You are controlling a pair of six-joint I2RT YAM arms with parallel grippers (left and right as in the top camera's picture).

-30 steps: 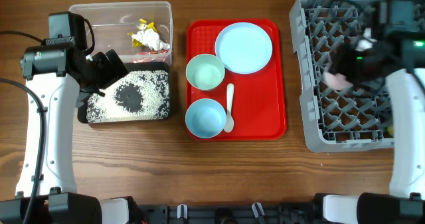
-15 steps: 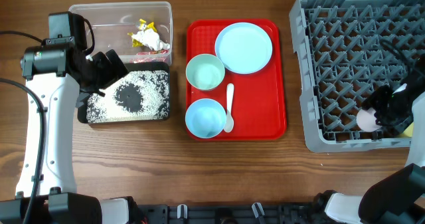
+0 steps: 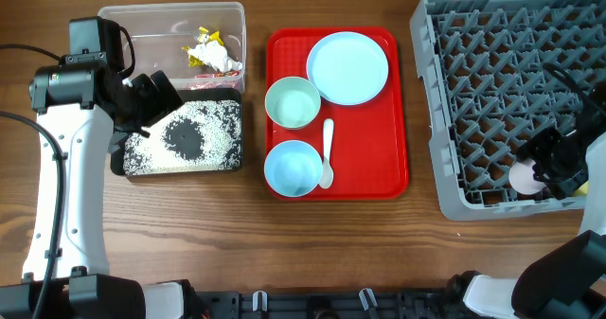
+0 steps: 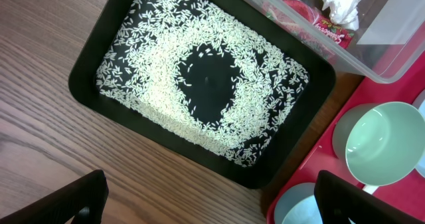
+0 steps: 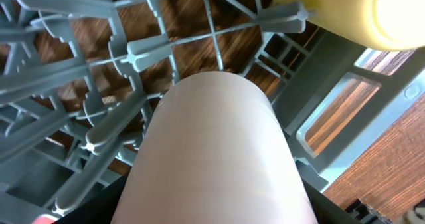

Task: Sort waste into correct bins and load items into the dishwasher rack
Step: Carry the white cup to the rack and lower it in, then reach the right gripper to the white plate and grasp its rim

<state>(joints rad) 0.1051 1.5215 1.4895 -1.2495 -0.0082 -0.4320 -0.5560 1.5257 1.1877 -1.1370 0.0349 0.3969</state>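
Note:
The yellow cup (image 3: 582, 188) sits right of my right gripper in the overhead view, so next my right gripper should shift the white cup (image 3: 522, 177) toward it and release it alongside.
My right gripper (image 3: 549, 163) is shut on the white cup (image 3: 522, 177) and holds it low among the pegs at the front right corner of the grey dishwasher rack (image 3: 492, 82). In the right wrist view the cup (image 5: 219, 151) fills the space between my fingers, and the yellow cup (image 5: 358, 11) lies just beyond it. My left gripper (image 3: 156, 97) is open and empty above the black tray (image 4: 86, 91) of rice grains (image 4: 153, 71). The light blue plate (image 3: 347, 67), green bowl (image 3: 292, 102), blue bowl (image 3: 292, 168) and white spoon (image 3: 327, 153) lie on the red tray (image 3: 388, 120).
The clear tub (image 3: 156, 35) behind the black tray holds the white tissue (image 3: 220, 59), the yellow wrapper (image 3: 203, 37) and the red-and-clear wrapper (image 4: 319, 28). The yellow cup (image 3: 579, 189) sits in the rack's front right corner.
My right arm has carried the white cup from above the left middle part of the rack to its front right corner and much lower. The left arm has not moved.

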